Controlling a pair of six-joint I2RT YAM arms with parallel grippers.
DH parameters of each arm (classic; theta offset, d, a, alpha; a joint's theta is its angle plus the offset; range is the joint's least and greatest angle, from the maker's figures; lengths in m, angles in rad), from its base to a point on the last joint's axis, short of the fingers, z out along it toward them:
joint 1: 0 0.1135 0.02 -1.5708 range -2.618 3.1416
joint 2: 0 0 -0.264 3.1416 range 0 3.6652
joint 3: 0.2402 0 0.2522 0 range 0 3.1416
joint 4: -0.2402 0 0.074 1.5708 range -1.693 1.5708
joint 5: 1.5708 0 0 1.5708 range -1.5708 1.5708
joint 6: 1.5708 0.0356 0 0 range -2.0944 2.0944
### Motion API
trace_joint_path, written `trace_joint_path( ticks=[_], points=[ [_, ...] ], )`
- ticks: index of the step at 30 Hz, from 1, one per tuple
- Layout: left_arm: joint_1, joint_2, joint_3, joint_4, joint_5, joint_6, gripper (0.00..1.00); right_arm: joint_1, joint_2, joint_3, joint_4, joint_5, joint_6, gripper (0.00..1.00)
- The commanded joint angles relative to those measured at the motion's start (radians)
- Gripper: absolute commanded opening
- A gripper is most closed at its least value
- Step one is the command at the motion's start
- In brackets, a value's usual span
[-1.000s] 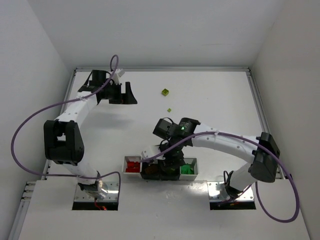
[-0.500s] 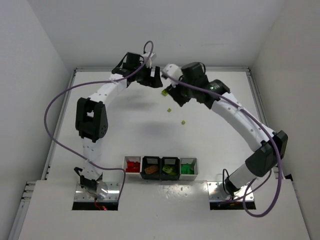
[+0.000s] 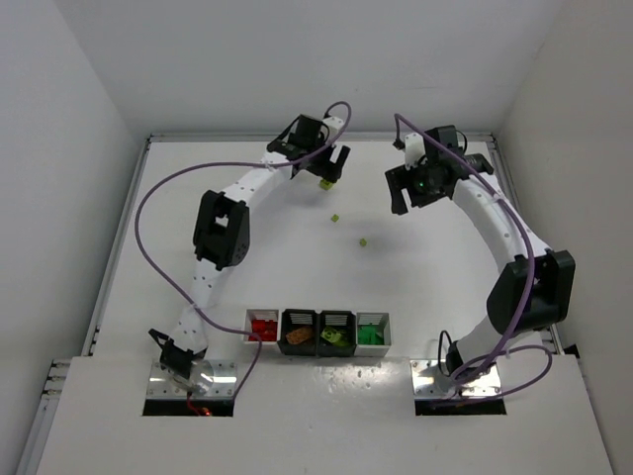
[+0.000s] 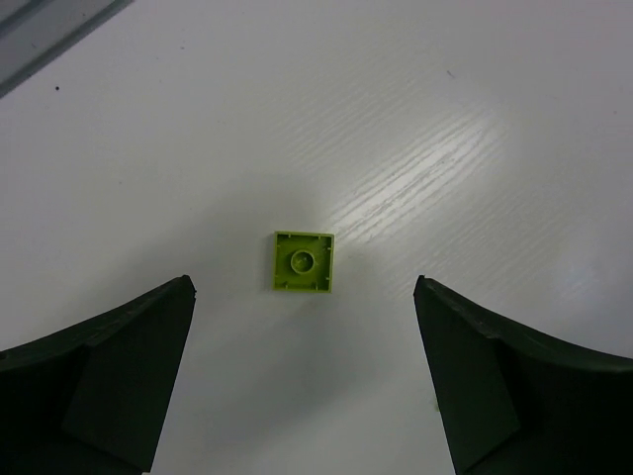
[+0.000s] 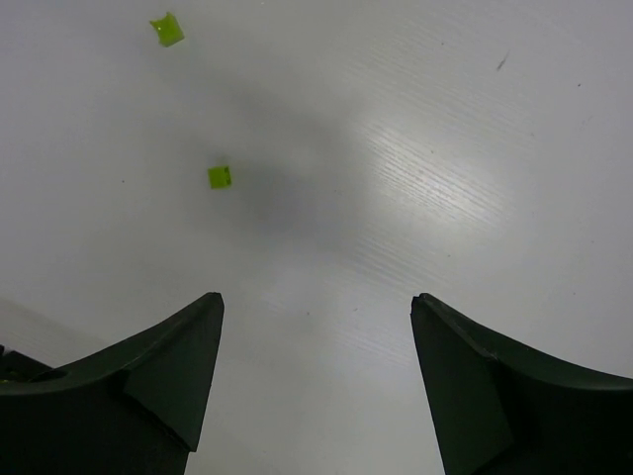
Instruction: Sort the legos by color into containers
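Observation:
The flat yellow-green lego [image 3: 325, 183] [image 4: 303, 262] is lined up with the open gap, so I will next lower my left gripper over it and close on its opposite sides.
A flat yellow-green lego [image 4: 303, 262] lies on the white table, just ahead of the gap of my open, empty left gripper [image 4: 305, 282]. In the top view this lego [image 3: 325, 183] sits right by the left gripper [image 3: 330, 169] near the far edge. Two tinier yellow-green legos [image 3: 335, 218] [image 3: 363, 241] lie nearer the middle; the right wrist view shows them [image 5: 166, 29] [image 5: 220, 176] ahead and to the left. My right gripper [image 5: 316, 297] is open and empty above bare table at the far right [image 3: 406, 196]. The containers [image 3: 316, 319] stand near the front, holding red, brown-orange, yellow-green and green legos.
Two metal base plates [image 3: 190, 381] [image 3: 460, 381] sit at the near edge. White walls close the table at the back and sides, with a rail along the far edge [image 3: 237, 139]. Purple cables [image 3: 158, 198] loop from both arms.
My right arm has swung from the containers to the far right of the table. My left arm has moved right along the far edge to the flat yellow-green lego. A second tiny yellow-green lego now lies mid-table.

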Motion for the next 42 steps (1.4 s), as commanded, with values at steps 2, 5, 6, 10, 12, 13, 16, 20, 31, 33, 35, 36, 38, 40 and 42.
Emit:
trace_joint_path(
  ticks=[2, 5, 6, 10, 12, 13, 16, 20, 31, 33, 35, 36, 38, 40, 42],
  points=[
    [-0.050, 0.039, 0.054, 0.019, -0.138, 0.099, 0.99, -0.025, -0.001, 0.015, 0.008, -0.062, 0.027, 0.77],
    [-0.050, 0.067, 0.054, 0.019, -0.138, 0.099, 0.96, -0.050, -0.001, 0.015, -0.002, -0.071, 0.027, 0.77],
    [-0.050, 0.067, 0.063, 0.019, -0.126, 0.099, 0.93, -0.060, -0.001, 0.015, -0.002, -0.080, 0.027, 0.77],
    [-0.050, 0.103, 0.073, 0.029, -0.106, 0.089, 0.91, -0.073, -0.001, 0.015, -0.002, -0.090, 0.018, 0.77],
    [-0.050, 0.114, 0.073, 0.029, -0.106, 0.079, 0.91, -0.084, -0.001, 0.015, -0.002, -0.099, 0.018, 0.77],
    [-0.041, 0.114, 0.073, 0.029, -0.106, 0.079, 0.91, -0.084, -0.001, 0.015, -0.002, -0.099, 0.018, 0.77],
    [-0.041, 0.133, 0.083, 0.029, -0.095, 0.058, 0.90, -0.093, 0.009, 0.024, -0.002, -0.108, 0.018, 0.77],
    [-0.041, 0.156, 0.092, 0.029, -0.084, 0.047, 0.84, -0.093, 0.018, 0.033, -0.002, -0.117, 0.018, 0.77],
    [-0.023, 0.176, 0.102, 0.061, -0.081, 0.000, 0.49, -0.093, 0.047, 0.015, -0.002, -0.162, 0.009, 0.76],
    [-0.014, 0.151, 0.082, 0.061, -0.072, 0.009, 0.39, -0.093, 0.047, 0.015, -0.002, -0.173, 0.009, 0.75],
    [-0.005, 0.090, 0.056, 0.061, -0.044, 0.009, 0.31, -0.093, 0.056, 0.005, -0.002, -0.183, 0.000, 0.73],
    [-0.004, 0.050, -0.014, 0.073, 0.012, 0.018, 0.27, -0.093, 0.056, 0.005, -0.002, -0.183, 0.000, 0.73],
    [0.005, -0.049, -0.126, 0.137, 0.083, 0.039, 0.26, -0.093, 0.056, -0.005, -0.002, -0.226, -0.011, 0.73],
    [0.005, -0.226, -0.309, 0.186, 0.190, 0.059, 0.26, -0.093, 0.056, -0.016, -0.002, -0.272, -0.023, 0.73],
    [0.005, -0.338, -0.439, 0.217, 0.267, 0.069, 0.26, -0.081, 0.065, -0.039, -0.002, -0.298, -0.033, 0.73]
  ],
)
